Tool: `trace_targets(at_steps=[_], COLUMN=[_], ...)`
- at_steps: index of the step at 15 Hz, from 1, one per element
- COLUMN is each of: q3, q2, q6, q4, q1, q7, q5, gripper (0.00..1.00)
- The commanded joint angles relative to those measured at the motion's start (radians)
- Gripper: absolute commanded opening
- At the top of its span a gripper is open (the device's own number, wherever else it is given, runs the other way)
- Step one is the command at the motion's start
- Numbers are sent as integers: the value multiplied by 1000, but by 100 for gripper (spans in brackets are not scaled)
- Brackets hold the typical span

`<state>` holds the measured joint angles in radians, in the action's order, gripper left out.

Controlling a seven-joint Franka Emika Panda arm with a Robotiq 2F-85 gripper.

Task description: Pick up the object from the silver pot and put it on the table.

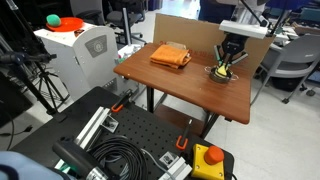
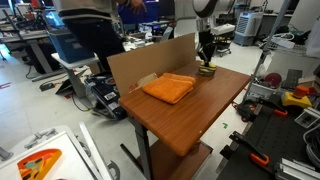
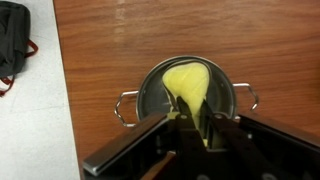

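Note:
My gripper rises off the pot next, carries the object to the bare tabletop between the orange cloth and the black platform, then lowers and releases it.
In the wrist view the silver pot sits on the reddish-brown table, directly below my gripper. The yellow object lies over the pot, and my two dark fingers are closed on its lower end. In both exterior views my gripper hangs straight down over the pot near the table's far edge. The object shows only as a small yellow spot there.
A flat orange cloth lies on the table beside the pot. A cardboard panel stands along one table edge. A black perforated platform with cables sits in front. Red straps lie on the floor.

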<state>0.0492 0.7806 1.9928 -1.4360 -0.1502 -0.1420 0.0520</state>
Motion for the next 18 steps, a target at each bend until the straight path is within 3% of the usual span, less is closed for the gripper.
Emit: trace_targets(at_steps=[1, 6, 10, 14, 18], q3=[1, 0, -30, -66, -66], q2=[-138, -376, -488, -505, -428], q6=[-17, 11, 24, 92, 195], q4=[-105, -329, -495, -624, -659], q1=[22, 67, 105, 140, 160], q7=[-29, -29, -2, 27, 78], q5=[24, 98, 74, 48, 60], gripper=[0, 2, 2, 2, 2])
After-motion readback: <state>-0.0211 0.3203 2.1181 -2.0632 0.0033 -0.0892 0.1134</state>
